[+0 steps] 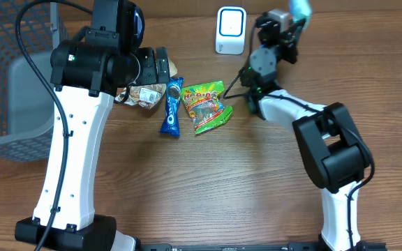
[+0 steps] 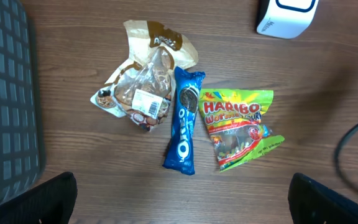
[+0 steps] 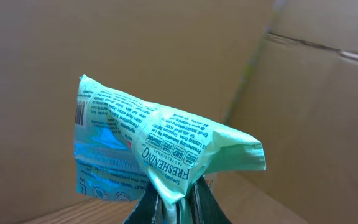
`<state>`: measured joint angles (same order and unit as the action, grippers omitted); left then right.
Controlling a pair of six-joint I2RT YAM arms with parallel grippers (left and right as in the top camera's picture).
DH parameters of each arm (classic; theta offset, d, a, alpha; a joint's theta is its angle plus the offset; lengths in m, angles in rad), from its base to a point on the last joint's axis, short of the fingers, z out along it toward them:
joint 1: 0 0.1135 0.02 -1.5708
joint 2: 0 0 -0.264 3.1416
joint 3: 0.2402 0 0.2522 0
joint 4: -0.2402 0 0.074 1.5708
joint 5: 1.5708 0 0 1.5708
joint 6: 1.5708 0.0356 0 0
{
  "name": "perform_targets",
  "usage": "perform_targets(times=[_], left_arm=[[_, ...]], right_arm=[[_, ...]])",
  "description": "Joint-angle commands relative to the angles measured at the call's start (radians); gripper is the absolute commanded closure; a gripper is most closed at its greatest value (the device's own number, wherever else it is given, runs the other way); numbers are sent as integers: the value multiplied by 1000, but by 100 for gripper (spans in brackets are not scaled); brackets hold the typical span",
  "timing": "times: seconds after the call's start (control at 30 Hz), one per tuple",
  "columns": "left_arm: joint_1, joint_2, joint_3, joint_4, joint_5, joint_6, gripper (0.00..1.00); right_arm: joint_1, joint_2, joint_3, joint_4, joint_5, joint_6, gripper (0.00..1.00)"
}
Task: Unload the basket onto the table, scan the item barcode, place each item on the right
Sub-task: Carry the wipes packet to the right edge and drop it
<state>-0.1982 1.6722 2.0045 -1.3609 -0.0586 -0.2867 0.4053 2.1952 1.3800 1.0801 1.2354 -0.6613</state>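
Observation:
The packet (image 1: 300, 7) should be released next, so my right gripper needs to move down, back and to the right in the overhead view. Bare tabletop lies below the gripper on that side.
My right gripper (image 3: 182, 200) is shut on the pinched bottom edge of a pale green and blue wipes packet (image 3: 148, 146), held up in the air. A barcode (image 3: 79, 114) shows on the packet's left edge. In the overhead view the packet (image 1: 300, 7) sits at the top edge, to the right of the white scanner (image 1: 230, 30), with the right gripper (image 1: 289, 26) just below it. My left gripper (image 2: 182, 200) hangs open above the table, nothing between its fingers (image 2: 53, 198).
A blue Oreo pack (image 2: 185, 121), a Haribo bag (image 2: 236, 127) and a clear cookie bag (image 2: 145, 81) lie together below the left gripper. A grey basket (image 1: 5, 84) stands at the left edge. A cardboard wall (image 3: 316, 93) is behind the packet.

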Motion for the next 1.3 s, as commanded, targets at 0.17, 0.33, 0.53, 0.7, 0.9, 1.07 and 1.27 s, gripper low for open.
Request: perform_targets(times=[0.17,0.33,0.53,0.7,0.9,1.07,1.27], left_arm=[[2,8,0,4,7,-9,0],[2,8,0,4,7,-9,0],[2,8,0,4,7,-9,0],[2,8,0,4,7,-9,0],[2,8,0,4,7,-9,0],[2,8,0,4,7,-9,0],[2,8,0,4,7,-9,0]], right_arm=[[-153,-106,14,-66,73,64,97],[-219,-130,9,-241,75,177,97],[-272,-288,-3,-989,-347,662,97],[-417,-441,-3,-1397,-810,1070,96],[-580,-527,-3,-1709,-1096,1086,96],[-697,-528,-22,-1904,-1278,1085,96],[-828,-527,-143,-1909,-1289,1180,96]])
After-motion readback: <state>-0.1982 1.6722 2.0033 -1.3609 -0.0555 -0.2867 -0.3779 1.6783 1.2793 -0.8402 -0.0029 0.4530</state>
